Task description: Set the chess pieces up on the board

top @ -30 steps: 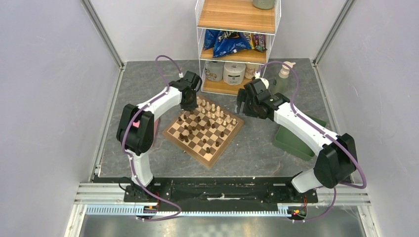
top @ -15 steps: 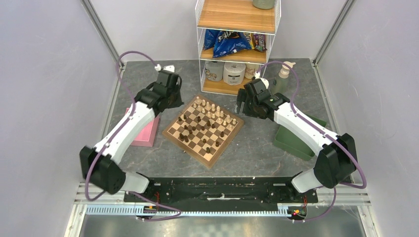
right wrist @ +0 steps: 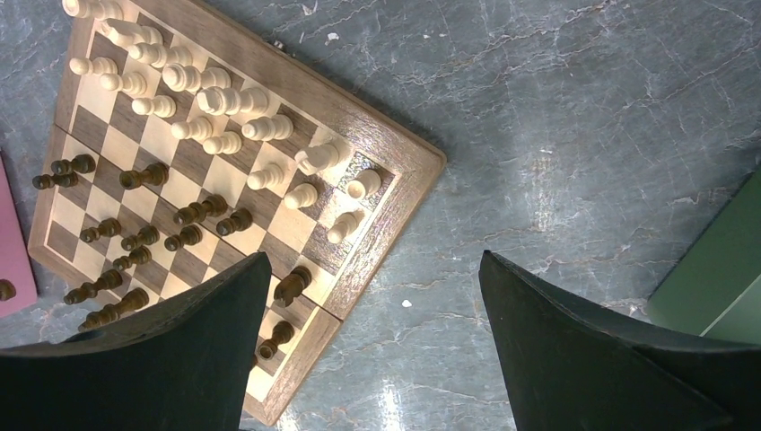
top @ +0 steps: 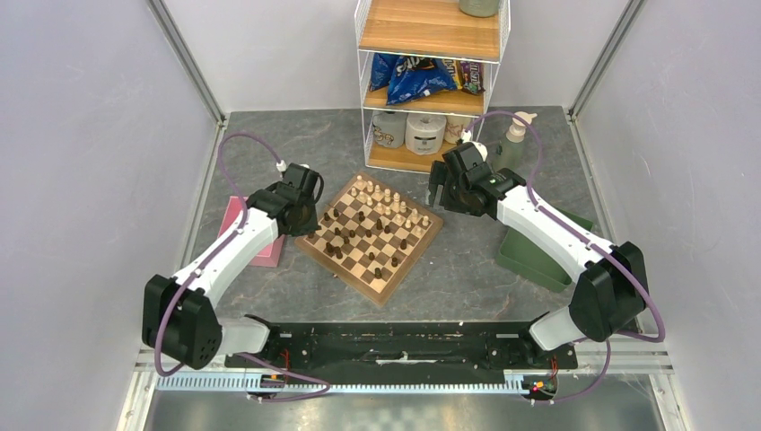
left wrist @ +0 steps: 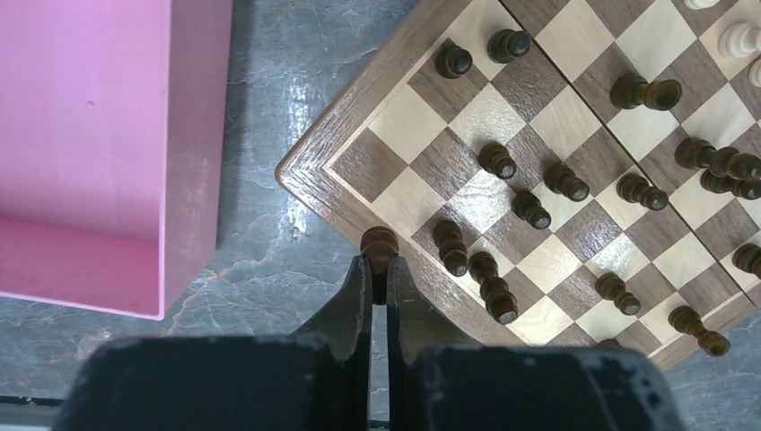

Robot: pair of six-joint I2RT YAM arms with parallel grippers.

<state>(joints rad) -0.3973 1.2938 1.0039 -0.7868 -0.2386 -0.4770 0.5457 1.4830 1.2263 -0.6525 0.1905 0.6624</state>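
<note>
The piece in my left gripper goes down next, past the board's border onto the cream square, empty between the board's corner square and the row's dark brown pieces.
The board lies turned like a diamond mid-table. Cream chess pieces fill its far side and dark brown pieces are scattered over its left half. My left gripper hovers at the board's left corner. In the left wrist view it is shut on a dark brown piece above the board's border. My right gripper is open and empty just off the board's right corner, over bare table. The cream pieces and the border show in its view.
A pink bin lies left of the board, close to my left gripper. A green tray sits at the right. A wire shelf unit and a soap bottle stand at the back.
My left arm has swung from the board's far corner out to the left and then nearer, to the board's left corner. The right arm has not moved.
</note>
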